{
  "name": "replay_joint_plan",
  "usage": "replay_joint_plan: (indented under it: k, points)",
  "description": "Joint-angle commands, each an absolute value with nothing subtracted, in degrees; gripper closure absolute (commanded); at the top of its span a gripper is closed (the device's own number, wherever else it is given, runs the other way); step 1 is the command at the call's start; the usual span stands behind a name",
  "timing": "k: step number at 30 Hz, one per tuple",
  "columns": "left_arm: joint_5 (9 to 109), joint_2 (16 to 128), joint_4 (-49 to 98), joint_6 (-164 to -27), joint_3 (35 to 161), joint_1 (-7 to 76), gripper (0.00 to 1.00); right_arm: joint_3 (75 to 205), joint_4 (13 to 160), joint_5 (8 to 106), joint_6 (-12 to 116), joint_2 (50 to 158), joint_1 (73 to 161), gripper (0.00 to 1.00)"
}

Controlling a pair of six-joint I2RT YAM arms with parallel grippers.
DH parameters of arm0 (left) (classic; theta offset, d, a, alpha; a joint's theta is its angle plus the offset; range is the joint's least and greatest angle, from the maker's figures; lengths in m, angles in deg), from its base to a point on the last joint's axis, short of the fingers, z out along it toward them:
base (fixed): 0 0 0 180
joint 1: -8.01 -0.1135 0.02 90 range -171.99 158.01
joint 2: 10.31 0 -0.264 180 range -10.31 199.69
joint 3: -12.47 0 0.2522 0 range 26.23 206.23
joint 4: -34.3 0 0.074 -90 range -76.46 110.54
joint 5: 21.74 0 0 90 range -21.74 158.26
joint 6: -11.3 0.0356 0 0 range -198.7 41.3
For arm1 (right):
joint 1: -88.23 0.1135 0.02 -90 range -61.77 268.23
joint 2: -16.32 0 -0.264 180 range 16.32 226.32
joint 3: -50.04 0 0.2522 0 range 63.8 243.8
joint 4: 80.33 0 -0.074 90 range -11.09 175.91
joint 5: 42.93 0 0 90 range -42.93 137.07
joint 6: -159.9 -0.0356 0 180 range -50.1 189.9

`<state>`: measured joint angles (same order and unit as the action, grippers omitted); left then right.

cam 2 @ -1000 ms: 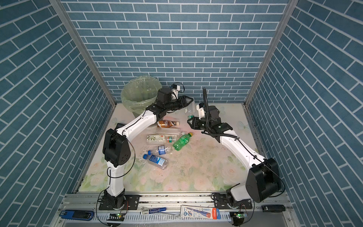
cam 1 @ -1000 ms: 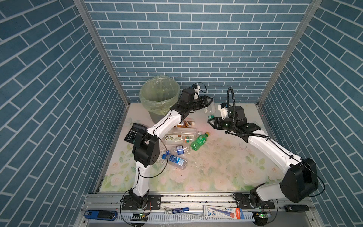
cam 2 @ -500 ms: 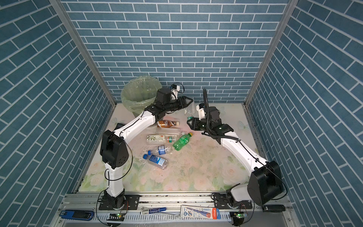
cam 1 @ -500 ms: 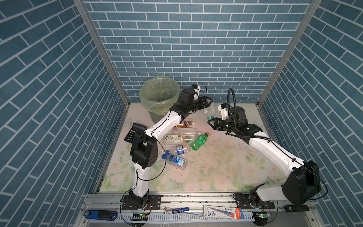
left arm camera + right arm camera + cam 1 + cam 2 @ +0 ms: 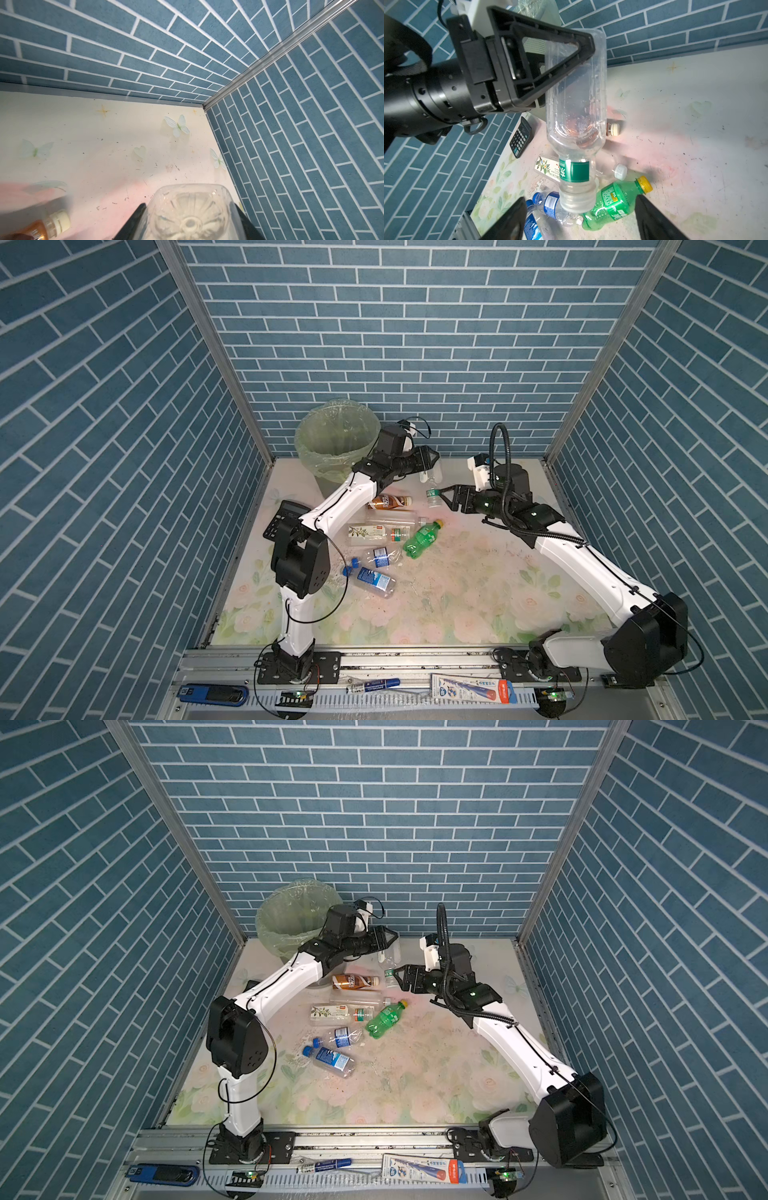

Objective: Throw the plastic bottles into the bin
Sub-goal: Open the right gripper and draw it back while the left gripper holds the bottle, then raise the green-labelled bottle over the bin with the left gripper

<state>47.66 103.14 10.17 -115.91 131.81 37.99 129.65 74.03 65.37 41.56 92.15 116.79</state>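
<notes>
The bottle goes up and over the bin's opening (image 5: pixel 336 429) behind my left gripper's wrist next, for release. It now hangs below the height of the bin's rim.
A clear plastic bottle (image 5: pixel 575 116) with a green label hangs cap down above the table. My left gripper (image 5: pixel 432 462) (image 5: pixel 388 942) (image 5: pixel 190 224) is shut on its base end, and the ribbed base (image 5: pixel 190 209) sits between the black fingers (image 5: pixel 135 222). My right gripper (image 5: pixel 445 497) (image 5: pixel 400 979) (image 5: pixel 579 218) is open, its jaws wide apart on either side of the cap without touching it. The bin (image 5: pixel 316 448) (image 5: pixel 276 928), lined with a pale green bag, stands at the back left, behind the left arm.
Several bottles lie on the floral table: a green one (image 5: pixel 420 537) (image 5: pixel 616 197), a brown one (image 5: pixel 388 502), a white-labelled one (image 5: pixel 372 531) and two blue-labelled ones (image 5: pixel 374 578). A black calculator (image 5: pixel 280 520) lies by the left wall.
My right gripper has opened and let go of the cap end of the clear bottle. The left gripper keeps holding the bottle and has moved it a little to the left.
</notes>
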Motion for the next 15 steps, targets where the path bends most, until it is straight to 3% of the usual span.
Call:
replay_joint_plan:
  k: [1,6,15]
  points:
    - [50.3,99.5,7.7,-112.7,135.7,36.7,0.70,132.9,73.5,64.8,43.1,90.3,116.8,0.10]
    - [55.3,96.8,5.2,-108.0,139.6,35.7,0.70,138.5,71.4,63.0,45.5,91.2,118.2,0.01]
    - [64.1,91.8,7.4,-100.7,144.3,31.6,0.71,154.3,68.3,59.9,54.6,96.3,124.1,0.01]
